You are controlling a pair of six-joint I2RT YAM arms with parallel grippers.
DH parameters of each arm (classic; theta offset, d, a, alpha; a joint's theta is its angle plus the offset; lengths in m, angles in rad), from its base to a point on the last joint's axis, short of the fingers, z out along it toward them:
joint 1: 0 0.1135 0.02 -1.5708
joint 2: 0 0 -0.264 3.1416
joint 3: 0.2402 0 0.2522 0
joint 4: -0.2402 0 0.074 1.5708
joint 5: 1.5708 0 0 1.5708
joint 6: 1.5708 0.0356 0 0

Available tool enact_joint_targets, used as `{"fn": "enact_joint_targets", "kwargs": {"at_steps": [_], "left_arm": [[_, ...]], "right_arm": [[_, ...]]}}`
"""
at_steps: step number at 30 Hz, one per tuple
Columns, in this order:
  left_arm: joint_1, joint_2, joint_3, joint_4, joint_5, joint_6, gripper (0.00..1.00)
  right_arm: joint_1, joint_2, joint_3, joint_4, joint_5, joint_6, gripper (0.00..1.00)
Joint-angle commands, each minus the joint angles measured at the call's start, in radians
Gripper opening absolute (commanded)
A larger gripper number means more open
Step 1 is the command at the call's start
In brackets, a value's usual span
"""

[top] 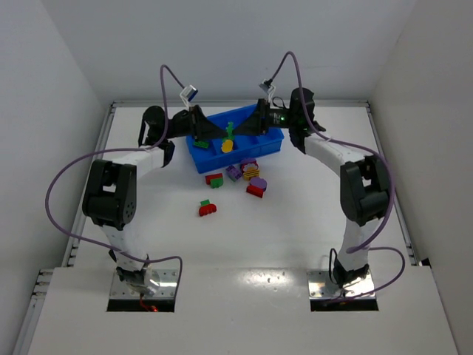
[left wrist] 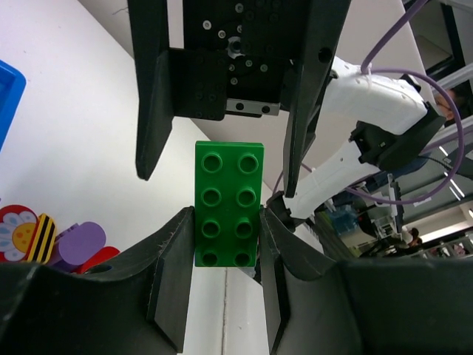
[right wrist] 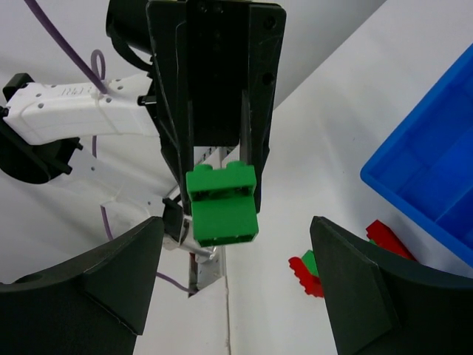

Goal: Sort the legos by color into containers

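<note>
My left gripper should next swing over, tip down and let go beside the matching green piece in the blue tray's end section (top: 200, 149), below and to its left in the top view.
My left gripper (top: 220, 132) (left wrist: 227, 244) is shut on a green lego (left wrist: 227, 203) with eight studs and holds it in the air above the blue tray (top: 238, 157). The green lego also shows in the top view (top: 230, 129) and the right wrist view (right wrist: 222, 205). My right gripper (top: 246, 126) (right wrist: 236, 281) faces it, open and empty; its fingers (left wrist: 151, 111) stand on either side of the brick without touching. A yellow piece (top: 228, 146) lies in the tray.
Loose legos lie on the white table in front of the tray: a red and green one (top: 214, 179), purple ones (top: 233, 172), a yellow striped one (top: 257, 182), a red one (top: 255, 191), and a green and red pair (top: 207, 208). White walls enclose the table.
</note>
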State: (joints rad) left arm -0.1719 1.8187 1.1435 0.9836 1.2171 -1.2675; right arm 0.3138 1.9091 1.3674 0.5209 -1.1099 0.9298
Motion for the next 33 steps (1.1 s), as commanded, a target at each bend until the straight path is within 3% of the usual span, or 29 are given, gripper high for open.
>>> {"fn": "enact_joint_targets", "kwargs": {"at_steps": [1,7,8,11,17,21,27,30,31,33], "left_arm": [[-0.014,0.004,0.036,0.079,0.021,-0.012,0.16],[-0.014,0.004,0.036,0.090,0.032,-0.012,0.16],[-0.014,0.013,0.036,0.090,0.032,-0.012,0.15],[-0.014,0.013,0.045,0.090,0.032,-0.012,0.15],[0.012,0.022,0.045,0.099,0.002,-0.001,0.15],[0.057,0.031,0.081,0.090,-0.048,0.017,0.15],[0.130,0.041,0.104,0.031,-0.083,0.083,0.15],[0.152,0.031,0.142,-0.216,-0.132,0.240,0.15],[0.152,0.016,0.162,-0.466,-0.192,0.449,0.15],[0.143,0.007,0.238,-0.731,-0.295,0.690,0.15]], "right_arm": [[0.013,0.016,0.064,0.019,0.007,-0.025,0.82],[0.031,0.016,0.064,0.010,-0.021,-0.037,0.70],[0.031,0.016,0.064,-0.001,-0.021,-0.046,0.61],[0.042,0.005,0.055,-0.033,-0.031,-0.083,0.49],[0.042,-0.025,0.035,-0.116,-0.041,-0.155,0.12],[0.031,-0.083,-0.030,-0.144,-0.041,-0.196,0.03],[0.002,-0.133,-0.051,-0.358,-0.041,-0.388,0.03],[-0.007,-0.154,-0.062,-0.415,-0.012,-0.433,0.03],[-0.007,-0.154,-0.062,-0.436,0.014,-0.466,0.03],[-0.016,-0.163,-0.062,-0.479,0.062,-0.489,0.03]]}}
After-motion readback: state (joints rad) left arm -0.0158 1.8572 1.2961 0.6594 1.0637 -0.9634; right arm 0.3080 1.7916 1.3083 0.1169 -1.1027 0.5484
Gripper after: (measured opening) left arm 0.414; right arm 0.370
